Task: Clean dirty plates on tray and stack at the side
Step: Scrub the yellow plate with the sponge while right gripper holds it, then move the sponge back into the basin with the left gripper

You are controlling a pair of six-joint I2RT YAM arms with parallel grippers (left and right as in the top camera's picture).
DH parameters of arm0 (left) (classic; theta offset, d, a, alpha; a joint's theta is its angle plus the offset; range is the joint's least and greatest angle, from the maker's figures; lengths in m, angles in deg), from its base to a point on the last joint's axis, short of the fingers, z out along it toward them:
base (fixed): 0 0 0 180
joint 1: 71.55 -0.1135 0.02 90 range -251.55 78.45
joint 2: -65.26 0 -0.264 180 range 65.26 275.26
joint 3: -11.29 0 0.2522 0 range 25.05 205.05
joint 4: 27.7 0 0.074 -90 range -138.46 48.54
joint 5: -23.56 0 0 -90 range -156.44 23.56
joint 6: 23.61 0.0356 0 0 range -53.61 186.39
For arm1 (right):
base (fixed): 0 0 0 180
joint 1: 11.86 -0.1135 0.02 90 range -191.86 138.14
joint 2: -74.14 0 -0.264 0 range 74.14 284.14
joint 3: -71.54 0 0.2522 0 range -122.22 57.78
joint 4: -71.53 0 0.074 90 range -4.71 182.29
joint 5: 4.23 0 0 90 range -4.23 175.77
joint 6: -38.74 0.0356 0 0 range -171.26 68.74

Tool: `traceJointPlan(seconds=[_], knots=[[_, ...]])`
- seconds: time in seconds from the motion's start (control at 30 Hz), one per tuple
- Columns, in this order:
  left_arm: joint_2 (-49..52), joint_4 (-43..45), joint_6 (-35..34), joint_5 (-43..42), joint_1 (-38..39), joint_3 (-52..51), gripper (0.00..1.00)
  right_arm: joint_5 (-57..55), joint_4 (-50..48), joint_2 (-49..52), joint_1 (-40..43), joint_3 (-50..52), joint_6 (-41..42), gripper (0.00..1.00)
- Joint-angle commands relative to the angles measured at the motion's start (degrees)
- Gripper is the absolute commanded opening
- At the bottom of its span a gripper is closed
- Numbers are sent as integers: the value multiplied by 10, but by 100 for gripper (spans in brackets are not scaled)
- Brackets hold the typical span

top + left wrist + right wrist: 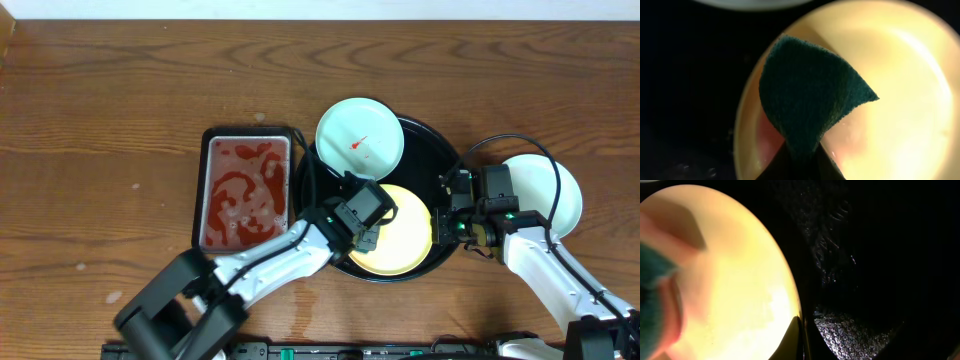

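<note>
My left gripper will lift off the yellow plate next and then lower the sponge into the small rectangular tray (245,193), where the liquid lies open.
The yellow plate (405,240) lies at the front of the black tray (432,150). My left gripper (368,222) is shut on a dark green sponge (810,100) and holds it just above the yellow plate (900,100), where a reddish reflection shows by the sponge. My right gripper (447,226) is shut on the yellow plate's right rim (730,280); its fingers (802,340) pinch the edge. One aqua plate (360,138) with a red smear sits at the back of the tray. The other aqua plate (548,195) lies on the table right of the tray, partly hidden by my right arm.
A small rectangular tray (245,190) filled with red-stained liquid stands just left of the black tray. The black tray's wet floor (865,255) shows right of the yellow plate. The table's front edge runs close below both arms.
</note>
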Motion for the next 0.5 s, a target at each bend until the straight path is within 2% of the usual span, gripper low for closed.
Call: traceJointPlan(seconds=[0.0, 0.1, 0.27, 0.33, 0.47], knots=[[-71, -11, 14, 3, -5, -5, 8, -19, -1, -1, 1, 2, -3, 1], [-113, -30, 14, 11, -8, -5, 8, -19, -1, -1, 1, 2, -3, 4], [-155, -94, 14, 50, -40, -5, 8, -19, -1, -1, 1, 3, -3, 31], [-162, -117, 15, 64, -60, -5, 8, -19, -2, -1, 1, 3, -3, 36], [-165, -137, 46, 66, -118, -5, 8, -19, -5, -1, 1, 3, -3, 38]])
